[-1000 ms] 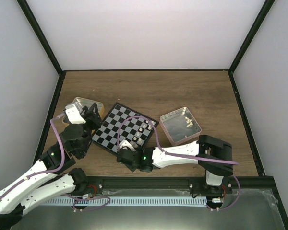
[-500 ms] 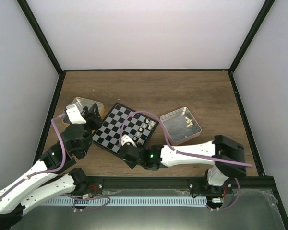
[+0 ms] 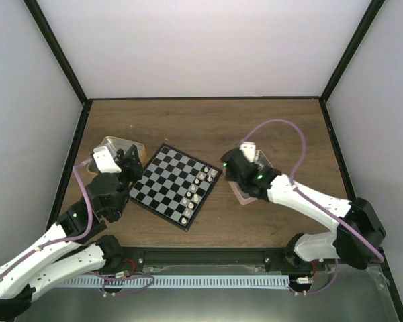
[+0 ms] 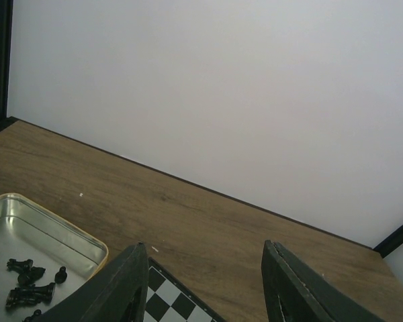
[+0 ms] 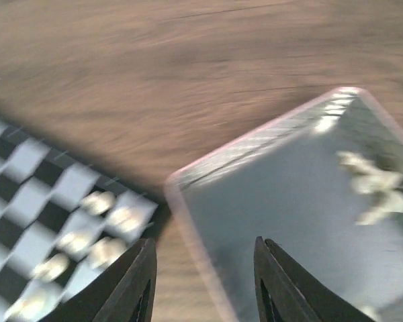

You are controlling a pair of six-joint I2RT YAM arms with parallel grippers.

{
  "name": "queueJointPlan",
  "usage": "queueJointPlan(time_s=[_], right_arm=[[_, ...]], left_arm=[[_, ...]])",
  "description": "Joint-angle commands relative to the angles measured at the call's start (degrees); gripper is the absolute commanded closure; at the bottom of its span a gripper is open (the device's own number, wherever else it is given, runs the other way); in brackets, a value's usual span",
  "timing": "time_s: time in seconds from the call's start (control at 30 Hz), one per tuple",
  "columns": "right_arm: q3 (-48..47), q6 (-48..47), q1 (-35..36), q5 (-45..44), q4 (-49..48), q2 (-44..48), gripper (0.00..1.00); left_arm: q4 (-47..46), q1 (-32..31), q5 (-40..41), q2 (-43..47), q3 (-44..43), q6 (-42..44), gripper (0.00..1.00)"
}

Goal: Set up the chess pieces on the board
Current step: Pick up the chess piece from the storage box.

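I will move my right gripper to the right in the top view and down onto the bunched white pieces, since they sit low inside the pink tray [image 5: 188, 208].
The board [image 3: 169, 182] lies left of centre, with several cream-white chess pieces [image 3: 200, 180] lined along its right edge. Those pieces show blurred in the right wrist view [image 5: 97, 228]. My right gripper [image 3: 230, 168] hangs open and holds nothing [image 5: 203, 241], over the left corner of the pink tray [image 5: 188, 208]. More white pieces [image 5: 376, 181] lie in that tray. My left gripper [image 3: 129, 161] is open and bare [image 4: 203, 245], above the board's far left corner [image 4: 164, 302]. Black pieces [image 4: 28, 285] lie in the gold tin [image 4: 87, 245] beside it.
The pink tray [image 3: 277, 176] sits right of the board, mostly under my right arm. The gold tin [image 3: 114, 143] stands at the board's far left. Black frame posts and pale walls close in the wooden table [image 3: 208, 124] on three sides.
My right gripper has opened and swung from the board's near edge over to the pink tray. A white piece now stands near the board's near corner. The left arm has stayed put.
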State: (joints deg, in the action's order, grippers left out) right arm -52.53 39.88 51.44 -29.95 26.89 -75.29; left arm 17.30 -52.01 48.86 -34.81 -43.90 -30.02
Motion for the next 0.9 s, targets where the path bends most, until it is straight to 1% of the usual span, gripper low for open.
queueJointPlan(time_s=[0.0,0.07,0.17,0.33,0.37,0.6,0.87], right_arm=[[3.17,5.38,-12.23,1.02,4.80,3.02,0.59],[4.97,3.81,-16.66,2.48,2.81,3.24,0.58],[6.49,2.20,-21.45,3.26,0.79,1.27,0.59],[7.25,0.24,-27.30,5.21,-1.98,-4.44,0.74],[7.53,-0.27,-27.72,5.13,-3.13,-5.28,0.77],[6.74,-3.30,-29.98,7.03,-8.65,-11.15,0.82],[5.27,-5.26,-30.53,8.31,-11.28,-15.86,0.81]], left_arm=[[-0.07,0.28,-0.15,-0.43,0.39,0.23,0.51],[-0.08,0.26,-0.26,-0.57,0.58,0.29,0.51],[-0.07,0.24,-0.54,-0.73,0.57,0.23,0.51],[-0.05,0.25,-0.53,-0.66,0.79,0.39,0.51],[0.01,0.26,-0.47,-0.68,0.87,0.32,0.51],[-0.16,0.25,-0.39,-1.00,0.83,0.51,0.51],[-0.15,0.25,-0.08,-1.21,1.28,0.40,0.51]])
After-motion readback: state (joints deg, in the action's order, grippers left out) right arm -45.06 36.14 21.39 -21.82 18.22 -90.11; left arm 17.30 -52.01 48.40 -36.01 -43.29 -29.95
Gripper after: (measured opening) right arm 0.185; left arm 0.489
